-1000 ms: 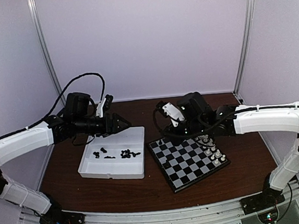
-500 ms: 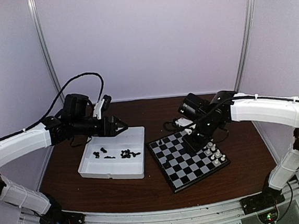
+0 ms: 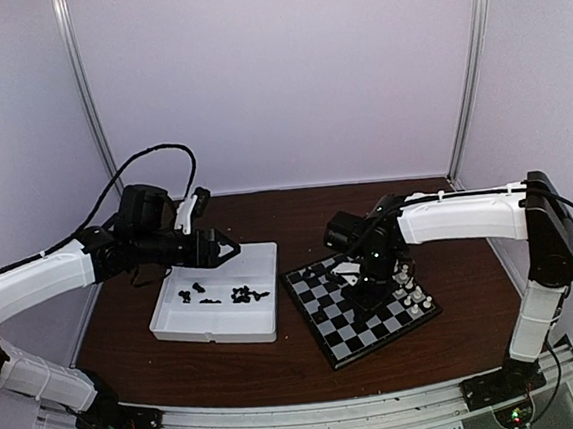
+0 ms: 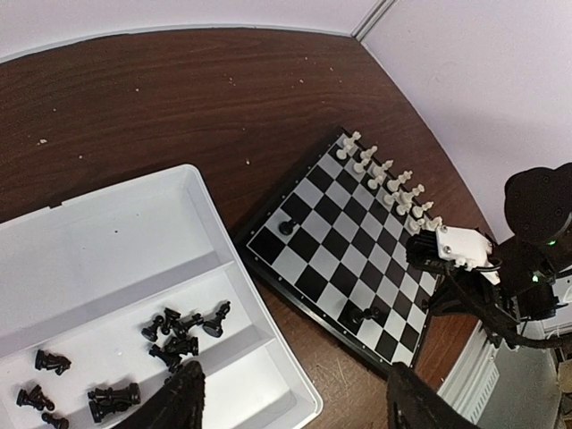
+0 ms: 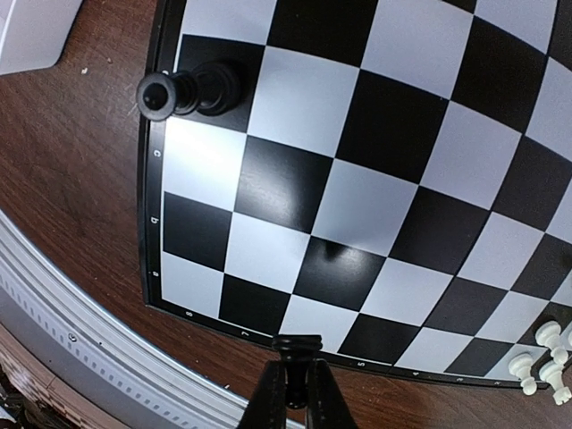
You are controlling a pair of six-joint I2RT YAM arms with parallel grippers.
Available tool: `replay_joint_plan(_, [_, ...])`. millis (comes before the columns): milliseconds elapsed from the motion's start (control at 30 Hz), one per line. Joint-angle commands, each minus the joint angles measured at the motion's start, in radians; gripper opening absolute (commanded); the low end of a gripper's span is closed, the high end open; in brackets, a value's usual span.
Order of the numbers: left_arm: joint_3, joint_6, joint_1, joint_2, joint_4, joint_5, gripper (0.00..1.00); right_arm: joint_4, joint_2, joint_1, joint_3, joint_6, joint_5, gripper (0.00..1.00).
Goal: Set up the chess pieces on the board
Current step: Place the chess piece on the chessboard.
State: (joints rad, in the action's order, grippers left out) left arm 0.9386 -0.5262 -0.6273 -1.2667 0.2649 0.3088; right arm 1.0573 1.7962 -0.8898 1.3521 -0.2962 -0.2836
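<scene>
My right gripper will go down and move over onto the dark edge square (image 3: pixel 354 344) (image 5: pixel 253 305) next, because that square beside the board's corner nearest the bar is empty.
The board (image 3: pixel 348 321) lies right of centre, with a row of white pieces (image 3: pixel 411 290) along its right side. Two black chess pieces stand on it in the left wrist view (image 4: pixel 288 226) (image 4: pixel 366 315). Several more black pieces (image 3: pixel 238 295) lie in the white tray (image 3: pixel 266 322). My right gripper (image 3: pixel 361 281) hangs low over the board's middle. In the right wrist view it (image 5: pixel 297 371) is shut on a black piece (image 5: pixel 297 344), with the board (image 5: pixel 375 125) below. My left gripper (image 3: pixel 227 248) is open and empty above the tray's far edge, also seen in its wrist view (image 4: pixel 290 402).
The partitioned tray (image 4: pixel 107 232) sits just left of the board, almost touching its corner. Brown table (image 3: pixel 266 211) stretches behind both. A metal rail (image 5: pixel 80 313) runs along the table's near edge. Purple walls enclose the cell.
My right arm has swung forward from behind the board and come down over its middle, holding the black piece. My left gripper has opened and drawn back slightly left.
</scene>
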Motion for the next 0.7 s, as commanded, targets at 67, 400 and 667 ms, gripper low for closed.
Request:
replay_joint_plan(67, [-0.003,0.033,0.006,0.023,0.010,-0.032,0.69,0.016,0.019,-0.002,0.012,-0.018,-0.079,0.02])
replay_joint_plan(400, [-0.003,0.043,0.006,0.024,0.026,-0.048,0.69,0.070,0.072,-0.017,0.017,-0.027,-0.137,0.01])
replay_joint_plan(667, [-0.035,0.057,0.006,0.059,0.037,-0.071,0.69,0.080,0.084,-0.032,0.023,-0.038,-0.121,0.01])
